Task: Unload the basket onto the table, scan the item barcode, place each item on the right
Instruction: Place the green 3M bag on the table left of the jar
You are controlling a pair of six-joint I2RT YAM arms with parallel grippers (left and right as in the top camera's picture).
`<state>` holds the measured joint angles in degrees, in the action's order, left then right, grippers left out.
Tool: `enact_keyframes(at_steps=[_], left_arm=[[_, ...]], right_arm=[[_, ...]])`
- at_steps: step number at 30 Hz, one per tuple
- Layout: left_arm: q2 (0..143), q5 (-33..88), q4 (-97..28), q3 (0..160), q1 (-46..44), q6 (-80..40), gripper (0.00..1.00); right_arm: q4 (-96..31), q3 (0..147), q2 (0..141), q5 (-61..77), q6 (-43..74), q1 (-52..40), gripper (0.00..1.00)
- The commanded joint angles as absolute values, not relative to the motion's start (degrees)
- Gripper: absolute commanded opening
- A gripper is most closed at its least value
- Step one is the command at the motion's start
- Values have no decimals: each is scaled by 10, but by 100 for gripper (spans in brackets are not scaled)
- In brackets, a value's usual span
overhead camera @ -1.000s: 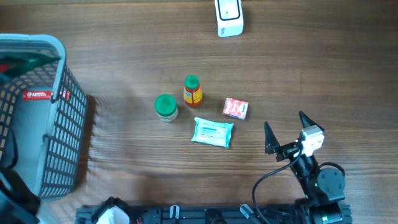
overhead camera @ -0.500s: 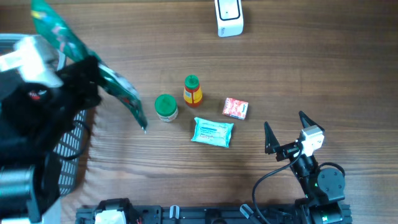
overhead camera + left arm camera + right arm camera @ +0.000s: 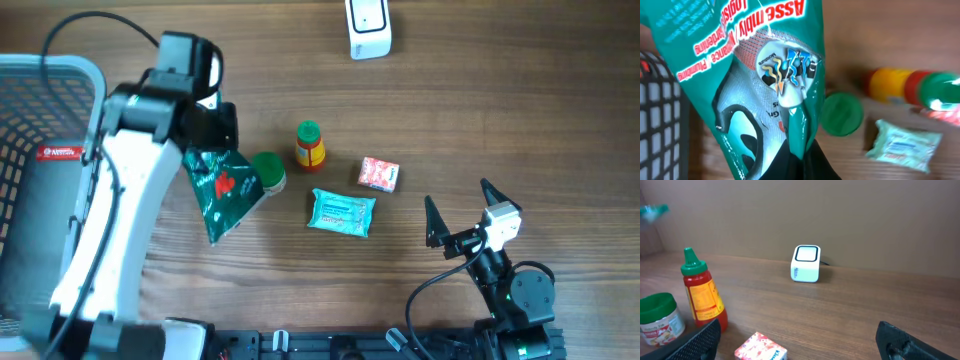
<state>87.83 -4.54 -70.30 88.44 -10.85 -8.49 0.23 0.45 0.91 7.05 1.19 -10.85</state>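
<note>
My left gripper lowers the green packet [image 3: 222,192] to the table next, moving over toward the green-lidded jar [image 3: 268,172].
A green printed packet [image 3: 222,192] hangs above the table just left of the green-lidded jar [image 3: 268,172]. My left gripper [image 3: 204,140] is shut on the packet's top edge. In the left wrist view the packet [image 3: 755,75] fills the left half, its edge pinched in my left gripper [image 3: 802,156]. The white scanner [image 3: 368,27] stands at the far edge, also in the right wrist view as a small white scanner [image 3: 805,263]. My right gripper [image 3: 460,208] rests open near the front right, holding nothing, and faces the scanner.
A grey basket [image 3: 60,180] stands at the left. A red-and-yellow sauce bottle [image 3: 310,145], a red packet [image 3: 379,174] and a pale blue wipes pack [image 3: 342,212] lie mid-table. The jar [image 3: 660,317], bottle [image 3: 702,292] and red packet [image 3: 762,350] sit left of my right gripper [image 3: 797,345].
My left arm has lifted the green packet out of the basket and swung it right, down beside the green-lidded jar. The right arm has not moved.
</note>
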Motion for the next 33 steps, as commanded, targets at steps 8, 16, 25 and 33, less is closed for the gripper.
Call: enact_keyframes(at_steps=[8,16,25,33], left_arm=[[973,-101,-609,745,-111,-45,4],[973,-26,-453,631,-112,-47,4],[973,58,-422,627,-120,-47,4],[973,21,-392,627,-189,-50,7]], right_arm=[[4,3,8,75,11,-111,100],[4,3,8,75,11,-111,100],[4,3,8,75,11,-111,100],[4,3,8,75,11,-111,100]])
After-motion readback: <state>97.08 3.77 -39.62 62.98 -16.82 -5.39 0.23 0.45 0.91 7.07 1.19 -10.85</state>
